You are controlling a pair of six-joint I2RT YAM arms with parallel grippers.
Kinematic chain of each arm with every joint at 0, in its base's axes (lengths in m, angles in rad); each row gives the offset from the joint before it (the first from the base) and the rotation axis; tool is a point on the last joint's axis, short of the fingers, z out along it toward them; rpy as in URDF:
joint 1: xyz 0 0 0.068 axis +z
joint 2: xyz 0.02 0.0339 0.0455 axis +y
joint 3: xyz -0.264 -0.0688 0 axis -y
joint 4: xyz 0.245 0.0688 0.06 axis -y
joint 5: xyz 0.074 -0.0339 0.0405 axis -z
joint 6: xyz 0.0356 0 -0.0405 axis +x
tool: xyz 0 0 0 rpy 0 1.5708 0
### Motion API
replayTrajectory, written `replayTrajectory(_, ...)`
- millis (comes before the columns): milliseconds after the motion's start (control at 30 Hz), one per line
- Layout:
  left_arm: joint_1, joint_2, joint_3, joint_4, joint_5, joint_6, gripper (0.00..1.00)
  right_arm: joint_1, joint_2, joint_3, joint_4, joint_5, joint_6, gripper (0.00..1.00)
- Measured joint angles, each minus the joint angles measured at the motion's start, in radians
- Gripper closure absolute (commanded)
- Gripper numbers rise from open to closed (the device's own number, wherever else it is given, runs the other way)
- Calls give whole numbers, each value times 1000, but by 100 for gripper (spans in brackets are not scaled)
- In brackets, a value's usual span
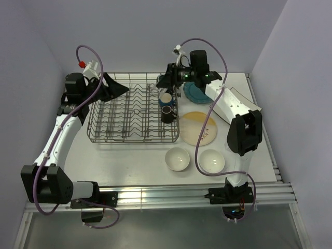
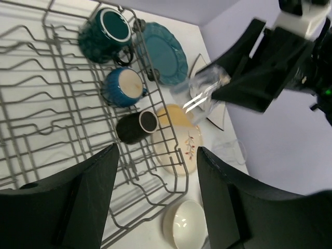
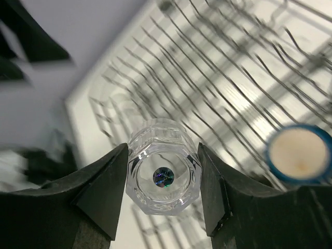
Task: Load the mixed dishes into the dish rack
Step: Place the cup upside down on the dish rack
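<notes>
The right gripper carries the clear glass back and down into the rack's near corner (image 1: 167, 132) beside the dark mug next. It releases the glass there, since that spot stands empty.
The grey wire dish rack (image 1: 124, 116) stands left of centre. A teal mug (image 2: 104, 33), a blue mug (image 2: 123, 87) and a dark mug (image 2: 136, 127) lie along its right side. My right gripper (image 3: 163, 181) is shut on a small clear glass (image 3: 163, 174) and holds it above the rack's far right corner (image 1: 165, 79). My left gripper (image 2: 158, 202) is open and empty above the rack's far left (image 1: 116, 89). The teal scalloped plate (image 1: 196, 93) and the yellow-cream plate (image 1: 199, 128) sit on the table right of the rack, and two white bowls (image 1: 177, 158) (image 1: 212, 161) sit nearer the front, one in front of the rack's right end and one further right.
A second clear glass (image 2: 228, 150) stands on the table beyond the yellow plate. A white square plate (image 1: 244, 101) lies partly under the right arm. Walls close in the table at the back and on both sides.
</notes>
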Motion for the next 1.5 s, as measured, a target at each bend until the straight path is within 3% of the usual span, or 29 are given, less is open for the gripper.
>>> replayTrajectory(233,12,-27,-1,-46,-58,50,32,131,-98,-118,-314,211,-572,100)
replayTrajectory(533,13,-27,-20,-60,-67,58,32,233,-132,-287,-396,394,-888,99)
replayTrajectory(900,13,-27,-37,-60,-76,68,32,257,-132,-397,-331,511,-966,94)
replayTrajectory(1500,13,-29,-45,-60,-84,70,32,260,-105,-416,-237,517,-930,83)
